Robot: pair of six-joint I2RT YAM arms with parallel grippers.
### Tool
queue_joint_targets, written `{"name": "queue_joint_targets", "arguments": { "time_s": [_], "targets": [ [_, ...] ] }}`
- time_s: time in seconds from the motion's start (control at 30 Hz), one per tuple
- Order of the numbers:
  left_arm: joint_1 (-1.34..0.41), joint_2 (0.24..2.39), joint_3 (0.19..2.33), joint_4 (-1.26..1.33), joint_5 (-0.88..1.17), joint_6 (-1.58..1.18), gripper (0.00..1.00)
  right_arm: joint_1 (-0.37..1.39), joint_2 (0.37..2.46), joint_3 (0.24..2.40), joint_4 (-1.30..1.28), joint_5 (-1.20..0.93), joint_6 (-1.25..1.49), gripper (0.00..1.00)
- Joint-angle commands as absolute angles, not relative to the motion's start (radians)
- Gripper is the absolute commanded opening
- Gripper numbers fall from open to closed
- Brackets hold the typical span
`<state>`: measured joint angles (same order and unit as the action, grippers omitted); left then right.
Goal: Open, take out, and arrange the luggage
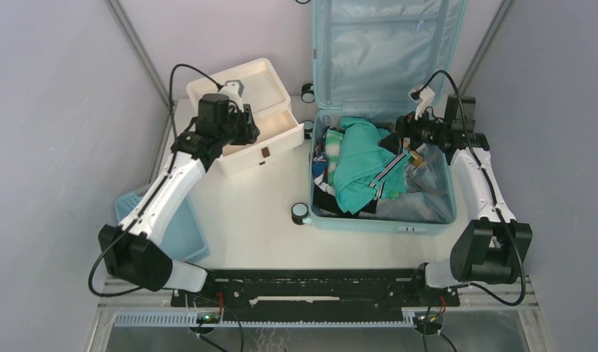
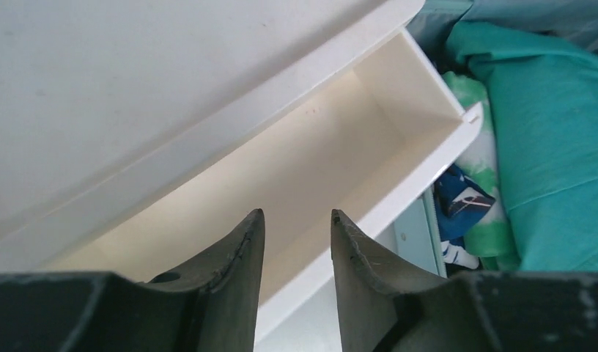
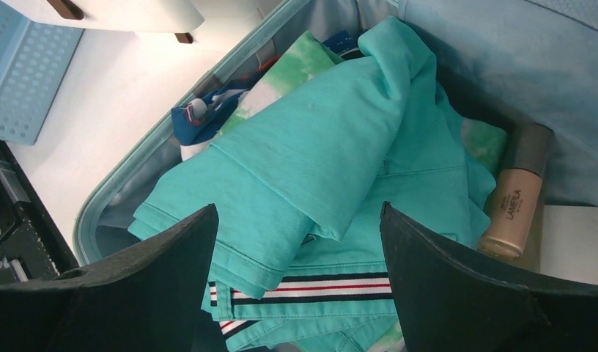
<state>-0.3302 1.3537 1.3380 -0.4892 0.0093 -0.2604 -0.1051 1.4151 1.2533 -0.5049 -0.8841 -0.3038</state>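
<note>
The gold cap (image 1: 416,158) lies below my right gripper and to its right in the top view. My gripper lowers past the teal garment (image 1: 358,165) onto it next.
The luggage (image 1: 380,222), a light-blue hard-shell suitcase, lies open at the back right with its lid (image 1: 384,51) standing up against the wall. A teal garment (image 1: 358,165) with a striped band (image 3: 355,287) tops the pile inside. My right gripper (image 3: 297,207) hangs open just above that garment (image 3: 318,147), with nothing between its fingers; in the top view it (image 1: 397,144) is over the suitcase's right half. My left gripper (image 2: 297,213) is open and holds nothing, above the pulled-out drawer (image 2: 421,81) of the white drawer unit (image 1: 245,81).
A green-and-white cloth (image 3: 296,62) and a navy item (image 3: 197,121) lie under the garment. A beige bottle (image 3: 512,202) and a white box (image 3: 574,242) sit at the suitcase's right side. A blue lattice basket (image 1: 175,227) stands at the near left.
</note>
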Motion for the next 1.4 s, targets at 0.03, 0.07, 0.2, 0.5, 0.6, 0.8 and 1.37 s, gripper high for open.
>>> {"name": "queue_joint_targets", "arguments": {
  "time_s": [0.03, 0.07, 0.2, 0.5, 0.6, 0.8, 1.37],
  "targets": [
    [-0.327, 1.462, 1.466, -0.545, 0.052, -0.186, 0.43, -0.072, 1.439, 1.285, -0.514, -0.852, -0.295, 0.89],
    [-0.327, 1.473, 1.476, -0.553, 0.054, -0.183, 0.43, -0.069, 1.441, 1.288, -0.518, -0.851, -0.297, 0.89],
    [-0.324, 1.486, 1.484, -0.557, 0.067, -0.181, 0.44, -0.063, 1.445, 1.291, -0.516, -0.851, -0.300, 0.89],
    [-0.322, 1.473, 1.487, -0.550, 0.086, -0.197, 0.45, -0.038, 1.456, 1.296, -0.519, -0.825, -0.307, 0.89],
    [-0.323, 1.468, 1.483, -0.547, 0.099, -0.196, 0.45, -0.032, 1.461, 1.296, -0.507, -0.792, -0.296, 0.89],
    [-0.321, 1.494, 1.480, -0.556, 0.160, -0.176, 0.44, -0.078, 1.472, 1.296, -0.462, -0.673, -0.233, 0.88],
    [-0.318, 1.407, 1.453, -0.537, 0.142, -0.202, 0.45, -0.187, 1.799, 1.479, -0.655, -0.410, -0.564, 0.64]
  ]
}}
